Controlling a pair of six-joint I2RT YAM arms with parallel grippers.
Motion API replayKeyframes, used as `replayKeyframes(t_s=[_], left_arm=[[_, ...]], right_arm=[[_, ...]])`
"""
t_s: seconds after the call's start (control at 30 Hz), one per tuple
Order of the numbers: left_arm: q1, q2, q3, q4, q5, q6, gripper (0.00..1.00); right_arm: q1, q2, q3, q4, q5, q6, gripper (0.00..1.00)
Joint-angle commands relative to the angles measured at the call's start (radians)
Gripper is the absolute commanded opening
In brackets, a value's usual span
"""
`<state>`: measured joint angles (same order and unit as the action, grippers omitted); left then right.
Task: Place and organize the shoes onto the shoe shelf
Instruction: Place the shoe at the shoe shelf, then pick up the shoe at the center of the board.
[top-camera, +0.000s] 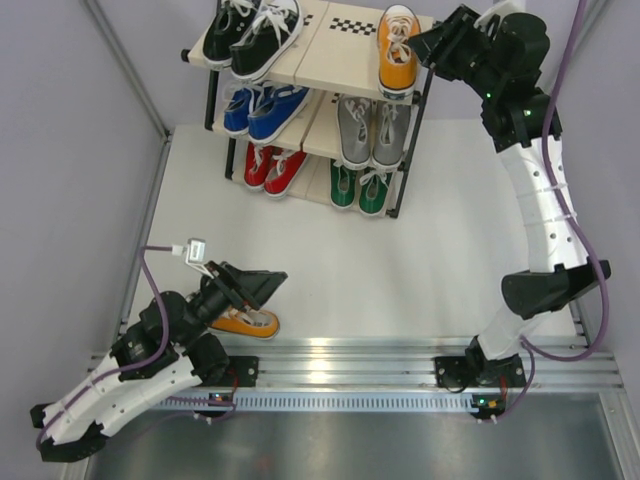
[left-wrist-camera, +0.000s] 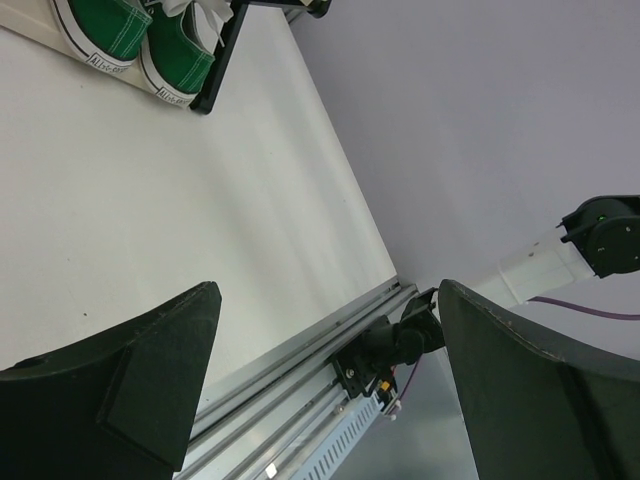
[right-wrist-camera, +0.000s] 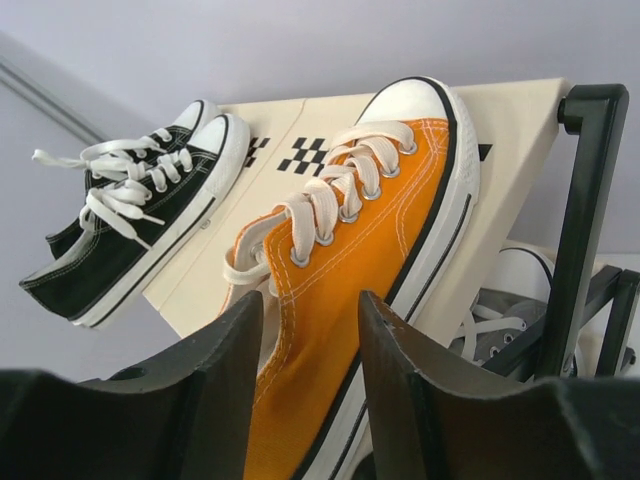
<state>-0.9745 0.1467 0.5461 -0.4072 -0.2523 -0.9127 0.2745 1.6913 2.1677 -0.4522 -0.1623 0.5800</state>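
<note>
The gripper's open fingers point across the table past the orange shoe. My left gripper will tilt down next and lower onto the orange shoe's collar edge (top-camera: 231, 317).
The shoe shelf (top-camera: 330, 60) stands at the back with black (top-camera: 255, 35), blue (top-camera: 262, 108), grey (top-camera: 372, 130), red (top-camera: 270, 168) and green (top-camera: 358, 185) pairs on it. One orange shoe (top-camera: 398, 50) rests on the top tier's right end. My right gripper (top-camera: 425, 45) is at its heel; in the right wrist view its jaws (right-wrist-camera: 310, 330) stand apart with the shoe's side (right-wrist-camera: 340, 280) between them. The other orange shoe (top-camera: 245, 322) lies on the table under my left gripper (top-camera: 270, 280), which is open and empty (left-wrist-camera: 330, 340).
A metal rail (top-camera: 350, 360) runs along the near edge by the arm bases. A white connector on a purple cable (top-camera: 195, 248) hangs by the left arm. Frame posts and walls close in the left and right sides. The green pair (left-wrist-camera: 150, 40) shows in the left wrist view.
</note>
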Motion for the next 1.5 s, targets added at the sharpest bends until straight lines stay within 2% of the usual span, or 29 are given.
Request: replayKeyframes(t_s=[0.0,0.17,0.27,0.33,0.4,0.47,0.5,0.53,0.6,0.67,0.7,0.77,0.8,0.87,0.93,1.13,1.27,1.37,1.47], left_arm=[[0.0,0.028,0.034,0.016,-0.007,0.031,0.95],[0.002,0.119,0.107,0.016,0.016,0.084,0.95],[0.002,0.157,0.133,0.007,-0.002,0.115,0.95],[0.002,0.175,0.147,-0.027,-0.05,0.127,0.95],[0.0,0.188,0.163,-0.079,-0.118,0.133,0.95],[0.0,0.195,0.167,-0.122,-0.177,0.12,0.95],[0.0,0.198,0.167,-0.145,-0.246,0.083,0.95],[0.0,0.197,0.166,-0.204,-0.284,0.054,0.97],[0.002,0.195,0.158,-0.269,-0.34,-0.05,0.98],[0.002,0.2,0.146,-0.366,-0.393,-0.133,0.98],[0.002,0.203,0.129,-0.399,-0.406,-0.212,0.98],[0.002,0.235,0.12,-0.491,-0.433,-0.297,0.98],[0.0,0.254,0.12,-0.537,-0.442,-0.418,0.98],[0.0,0.326,0.133,-0.657,-0.455,-0.521,0.98],[0.0,0.405,0.143,-0.708,-0.441,-0.639,0.97],[0.0,0.597,0.16,-0.76,-0.349,-0.785,0.91],[0.002,0.631,0.129,-0.76,-0.328,-0.874,0.88],[0.003,0.633,0.095,-0.74,-0.324,-0.923,0.83],[0.016,0.649,0.063,-0.642,-0.312,-0.889,0.79]], right_arm=[[0.003,-0.062,0.027,0.069,-0.026,-0.002,0.45],[0.003,-0.11,-0.019,0.101,-0.061,-0.034,0.53],[0.003,-0.162,-0.067,0.124,-0.081,-0.117,0.54],[0.0,-0.223,-0.106,0.13,-0.105,-0.247,0.55],[-0.011,-0.322,-0.225,0.153,-0.248,-0.424,0.6],[-0.038,-0.41,-0.401,0.173,-0.439,-0.55,0.6],[-0.056,-0.491,-0.458,0.159,-0.491,-0.677,0.61],[-0.06,-0.527,-0.542,0.12,-0.553,-0.725,0.62],[-0.066,-0.62,-0.635,0.019,-0.629,-0.848,0.73],[-0.067,-0.686,-0.8,-0.012,-0.675,-0.89,0.73],[-0.069,-0.743,-0.854,-0.066,-0.701,-0.957,0.88],[-0.07,-0.792,-1.008,-0.088,-0.733,-0.983,0.93],[-0.073,-0.841,-1.054,-0.1,-0.75,-1.026,0.96],[-0.099,-0.89,-1.192,-0.1,-0.804,-1.045,0.98],[-0.132,-0.949,-1.303,-0.088,-0.841,-1.036,1.0],[-0.23,-0.973,-1.404,-0.121,-0.888,-1.091,0.99],[-0.294,-0.981,-1.408,-0.135,-0.91,-1.097,1.0],[-0.308,-0.984,-1.408,-0.135,-0.915,-1.095,0.99],[-0.31,-0.989,-1.41,-0.134,-0.913,-1.095,0.99]])
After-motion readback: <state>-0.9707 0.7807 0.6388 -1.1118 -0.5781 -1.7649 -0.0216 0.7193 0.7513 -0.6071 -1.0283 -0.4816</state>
